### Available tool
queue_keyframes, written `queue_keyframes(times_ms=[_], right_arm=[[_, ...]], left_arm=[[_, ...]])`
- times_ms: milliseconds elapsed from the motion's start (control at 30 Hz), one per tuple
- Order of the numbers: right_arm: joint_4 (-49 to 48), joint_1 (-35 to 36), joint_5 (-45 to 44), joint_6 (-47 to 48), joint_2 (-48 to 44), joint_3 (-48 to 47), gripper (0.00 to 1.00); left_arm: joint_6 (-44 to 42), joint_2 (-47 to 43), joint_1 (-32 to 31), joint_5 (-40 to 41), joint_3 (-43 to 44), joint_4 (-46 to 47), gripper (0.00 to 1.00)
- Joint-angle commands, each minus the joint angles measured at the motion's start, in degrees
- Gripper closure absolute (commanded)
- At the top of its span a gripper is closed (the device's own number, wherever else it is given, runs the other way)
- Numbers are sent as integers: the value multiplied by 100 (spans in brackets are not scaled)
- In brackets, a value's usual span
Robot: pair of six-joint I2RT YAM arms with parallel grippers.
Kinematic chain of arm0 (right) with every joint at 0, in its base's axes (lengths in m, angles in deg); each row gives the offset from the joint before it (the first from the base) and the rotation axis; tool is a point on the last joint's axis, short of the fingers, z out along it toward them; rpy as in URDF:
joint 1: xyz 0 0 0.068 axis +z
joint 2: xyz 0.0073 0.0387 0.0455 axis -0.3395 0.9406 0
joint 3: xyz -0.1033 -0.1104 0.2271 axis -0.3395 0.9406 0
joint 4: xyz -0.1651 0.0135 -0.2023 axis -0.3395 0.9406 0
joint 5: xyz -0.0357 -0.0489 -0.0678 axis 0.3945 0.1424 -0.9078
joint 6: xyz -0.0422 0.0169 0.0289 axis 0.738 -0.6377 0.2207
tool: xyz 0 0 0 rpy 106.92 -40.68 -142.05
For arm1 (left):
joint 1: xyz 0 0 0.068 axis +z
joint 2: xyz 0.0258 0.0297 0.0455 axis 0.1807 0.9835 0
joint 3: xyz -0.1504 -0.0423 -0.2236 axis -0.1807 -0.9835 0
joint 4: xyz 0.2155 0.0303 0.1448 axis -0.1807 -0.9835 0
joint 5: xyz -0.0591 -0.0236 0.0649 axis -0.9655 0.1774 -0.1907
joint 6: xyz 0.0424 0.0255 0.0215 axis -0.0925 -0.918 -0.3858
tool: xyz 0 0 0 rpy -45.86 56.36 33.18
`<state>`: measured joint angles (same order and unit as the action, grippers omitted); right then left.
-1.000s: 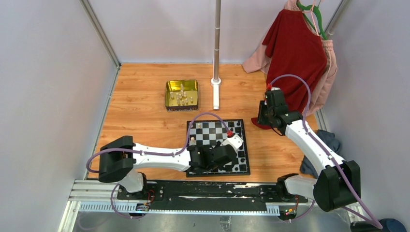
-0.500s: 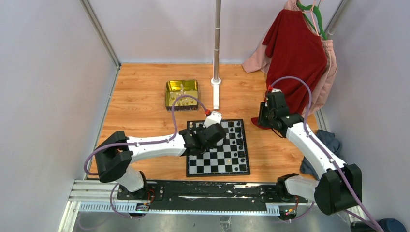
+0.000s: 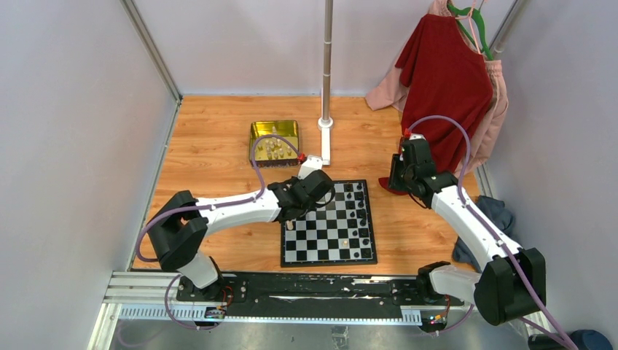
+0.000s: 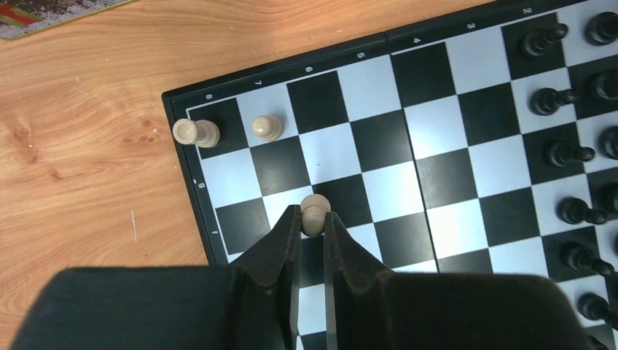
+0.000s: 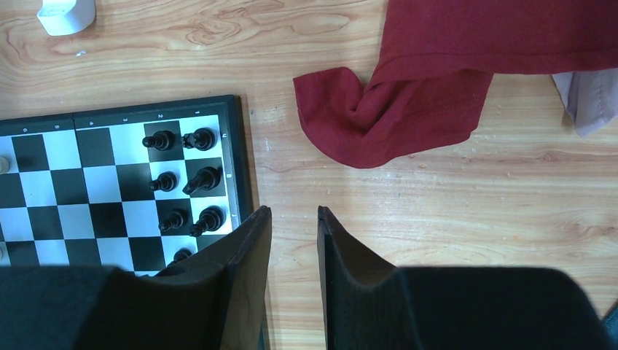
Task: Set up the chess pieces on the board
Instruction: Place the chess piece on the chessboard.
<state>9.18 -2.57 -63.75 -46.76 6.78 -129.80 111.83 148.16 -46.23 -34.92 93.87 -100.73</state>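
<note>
The left gripper lowers toward the corner pieces next and releases the cream pawn (image 4: 315, 206), since the empty dark square beside those pieces is below and outward.
The board (image 3: 331, 248) lies on the wooden table between the arms. My left gripper (image 4: 313, 216) is shut on a cream pawn (image 4: 315, 206) and holds it above the squares near the board's far-left corner. Two more cream chess pieces stand in that corner, one (image 4: 195, 132) on the corner square and one (image 4: 267, 127) beside it. Black chess pieces (image 4: 568, 153) fill the two files along the board's right side. My right gripper (image 5: 294, 219) hangs open and empty over bare wood just right of the board, seen from above at the right gripper (image 3: 399, 175).
A gold tin (image 3: 274, 142) holding several cream pieces sits beyond the board's far-left corner. A metal pole on a white base (image 3: 325, 122) stands behind the board. A red garment (image 3: 444, 80) hangs at the back right, and its hem (image 5: 393, 124) lies on the wood.
My left arm has swung from the near middle of the board to its far-left part, jaws staying shut. The right arm has barely moved.
</note>
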Motion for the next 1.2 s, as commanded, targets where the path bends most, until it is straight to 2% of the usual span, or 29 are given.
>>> queue_keyframes(times_ms=[0,1167], right_arm=[[3,49,-83,-35,-118,94,66],[-37,82,-148,-32,-125,165,66]], left_arm=[[170,178,179,-39,135,75,100],[229,571,575,47,-144,402,100]])
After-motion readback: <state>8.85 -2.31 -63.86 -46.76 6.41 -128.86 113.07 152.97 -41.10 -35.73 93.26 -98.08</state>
